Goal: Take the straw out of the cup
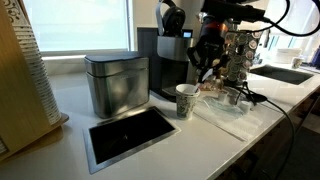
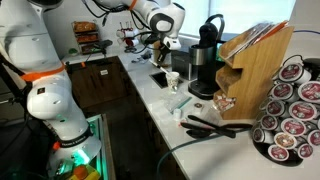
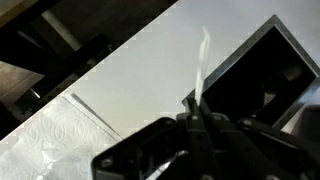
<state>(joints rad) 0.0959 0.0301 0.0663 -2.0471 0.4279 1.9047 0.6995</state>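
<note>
The straw's lower end is still in the cup, so I will first lift it clear, then move my gripper past the paper towel, over the black utensils on the counter, and let the straw (image 3: pixel 204 55) go.
The white paper cup with green print stands upright on the white counter in both exterior views (image 1: pixel 186 100) (image 2: pixel 172 80), in front of the black coffee machine. My gripper (image 1: pixel 205 66) (image 2: pixel 160 48) hangs above the cup, a little to one side. In the wrist view the gripper (image 3: pixel 197 102) is shut on the thin pale straw (image 3: pixel 204 55), which sticks out past the fingertips over the counter. The cup is out of the wrist view. The straw's other end is out of the cup in the exterior views.
A metal canister (image 1: pixel 117 83) and a black recessed panel (image 1: pixel 130 135) sit beside the coffee machine (image 1: pixel 170 55). A paper towel (image 1: pixel 225 112) (image 3: pixel 50 140) lies past the cup. A sink (image 1: pixel 285 72) is further back. A wooden pod rack (image 2: pixel 255 65) and coffee pods (image 2: pixel 295 110) stand at the counter's end.
</note>
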